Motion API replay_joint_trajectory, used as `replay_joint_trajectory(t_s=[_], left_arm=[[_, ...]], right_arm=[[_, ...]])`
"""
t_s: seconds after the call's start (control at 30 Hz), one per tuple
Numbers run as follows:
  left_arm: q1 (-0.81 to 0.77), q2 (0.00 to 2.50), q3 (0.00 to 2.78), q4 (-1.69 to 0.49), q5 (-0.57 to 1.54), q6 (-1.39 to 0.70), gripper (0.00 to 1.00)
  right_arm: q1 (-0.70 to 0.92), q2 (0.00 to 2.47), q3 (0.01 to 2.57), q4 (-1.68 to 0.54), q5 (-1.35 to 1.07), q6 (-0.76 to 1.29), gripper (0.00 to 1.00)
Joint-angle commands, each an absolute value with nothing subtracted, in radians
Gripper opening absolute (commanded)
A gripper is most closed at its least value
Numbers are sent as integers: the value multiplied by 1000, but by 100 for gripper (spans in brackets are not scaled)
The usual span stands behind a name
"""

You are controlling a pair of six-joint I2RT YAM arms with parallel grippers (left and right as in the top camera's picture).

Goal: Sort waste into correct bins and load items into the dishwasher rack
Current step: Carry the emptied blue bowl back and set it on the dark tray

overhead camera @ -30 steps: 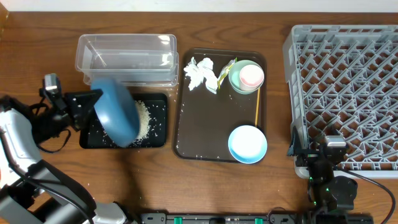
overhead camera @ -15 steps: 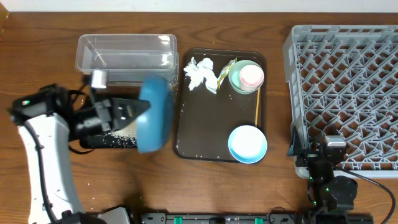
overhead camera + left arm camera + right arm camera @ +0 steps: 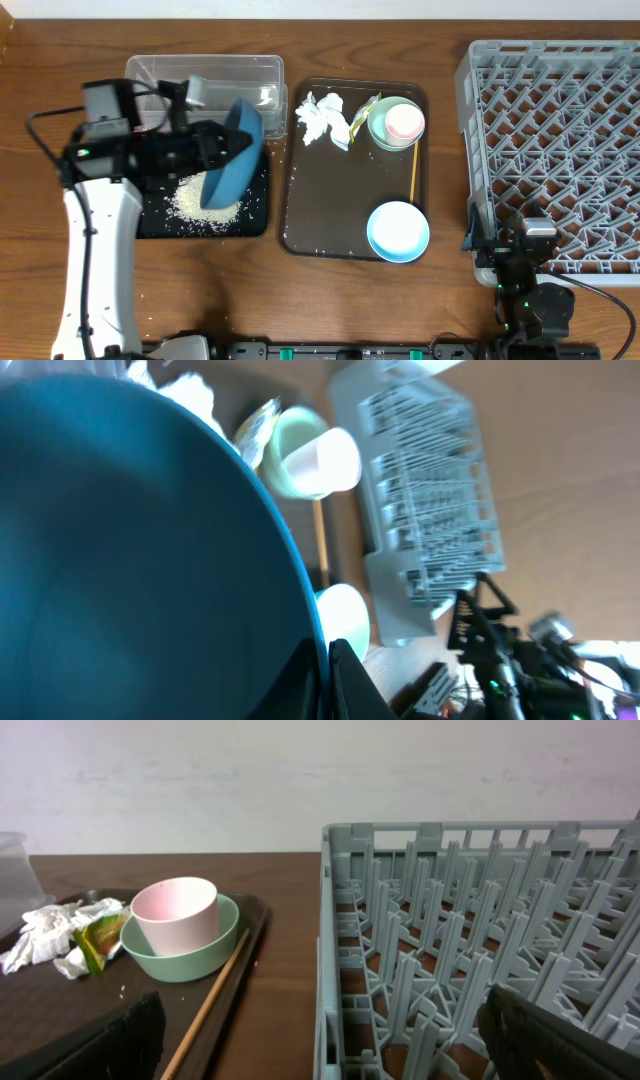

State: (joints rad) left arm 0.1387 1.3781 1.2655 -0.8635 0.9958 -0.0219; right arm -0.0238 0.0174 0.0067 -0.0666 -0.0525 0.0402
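Note:
My left gripper will next carry the plate over the bare middle of the brown tray, turn it flat, lower it and release it, as the rice (image 3: pixel 205 200) is heaped in the black tray.
My left gripper (image 3: pixel 214 146) is shut on the rim of the large blue plate (image 3: pixel 232 152), which hangs tilted on edge over the black tray (image 3: pixel 150 222). A heap of rice (image 3: pixel 205 200) lies in that tray. In the left wrist view the plate (image 3: pixel 140 560) fills the left half of the frame, its rim pinched between the gripper (image 3: pixel 328 660) fingers. The clear tub (image 3: pixel 200 85) stands just behind. On the brown tray (image 3: pixel 340 200) are the tissue (image 3: pixel 320 118), the wrapper (image 3: pixel 362 112), the mint bowl (image 3: pixel 383 133) holding the pink cup (image 3: pixel 405 122), the chopstick (image 3: pixel 414 170) and the light-blue bowl (image 3: pixel 398 230). My right gripper (image 3: pixel 320 1020) is open at the rack's (image 3: pixel 555 150) near-left corner.
A few rice grains are scattered on the brown tray's front and on the table near the black tray. The rack (image 3: pixel 480 970) holds nothing. The right arm's base (image 3: pixel 530 305) sits at the table's front edge, below the rack.
The left arm swung the plate from the black tray's right edge back and up toward the clear tub. The rice heap on the tray is now uncovered. The right arm has not moved.

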Motion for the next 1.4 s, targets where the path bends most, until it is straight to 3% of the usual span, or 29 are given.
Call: replay_joint_trajectory(t_s=[0.0,0.27,0.5,0.87,1.23,1.37], left_arm=[[-5,1324,1302,-840,807,-218,7],[-446,1337,1302,-741,358,-396,7],[-680,1449,1298,-655,-14,-451,7],[-758,1696,1298,-474,-11,-480,7],[-818,1720,1298,-466,-8,-503,7],[-827,1720,1298,-465,-9,-503,14]], right_arm=[[-28,13,6,-71,-52,28,99],[-28,13,6,-71,-52,28,99],[-28,13,6,-71,-52,28,99],[-28,13,6,-71,-52,28,99],[-28,13,6,-71,-52,28,99],[-28,13,6,-71,-52,28,99]])
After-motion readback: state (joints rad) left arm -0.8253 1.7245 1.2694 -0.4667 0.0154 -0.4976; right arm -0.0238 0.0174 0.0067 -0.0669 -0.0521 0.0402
